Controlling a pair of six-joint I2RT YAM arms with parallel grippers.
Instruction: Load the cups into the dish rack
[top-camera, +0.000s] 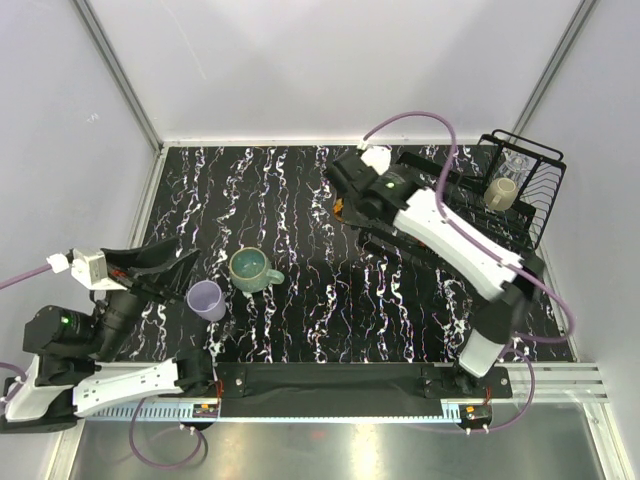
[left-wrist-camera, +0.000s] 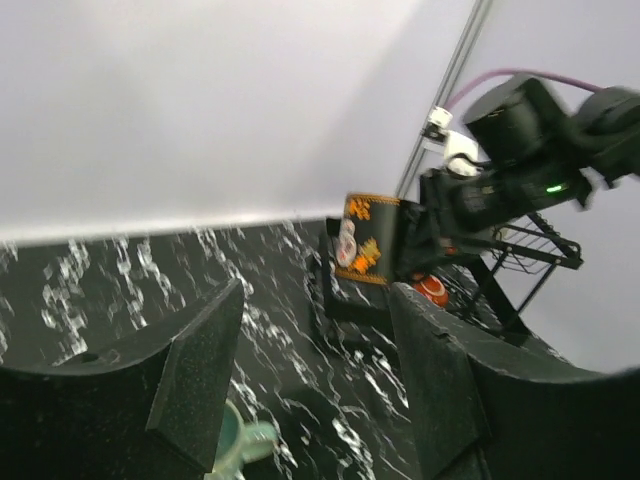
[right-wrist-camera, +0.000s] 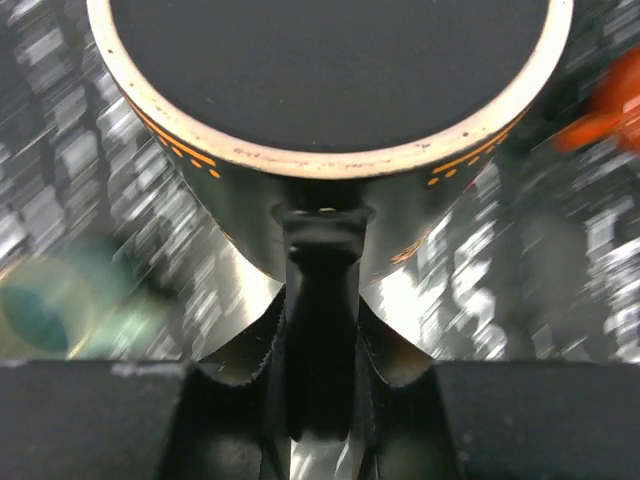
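The dark mug goes across and down next, then my right gripper releases it. The rack's free far side (top-camera: 434, 177) lies below my right gripper, to its right in the top view.
My right gripper (right-wrist-camera: 320, 310) is shut on the handle of the dark mug (right-wrist-camera: 330, 90), whose orange-patterned side (left-wrist-camera: 372, 240) shows in the left wrist view at mid-table. It is lifted clear of the table. The small orange mug (left-wrist-camera: 432, 290) sits to the right of it, in the rack. The teal-green mug (top-camera: 252, 268) and lavender tumbler (top-camera: 206, 300) stand at the left. My left gripper (top-camera: 168, 268) hangs open beside them with nothing between its fingers (left-wrist-camera: 205, 370). The dish rack (top-camera: 545, 200) at the far right also holds the beige mug (top-camera: 501, 193) and the clear glass (top-camera: 515, 160).
White walls close the table at the back and sides, with metal posts in the corners. The right arm (top-camera: 455, 240) stretches diagonally across the right half of the marbled tabletop (top-camera: 300, 320). A purple cable (top-camera: 420, 118) loops above the rack side.
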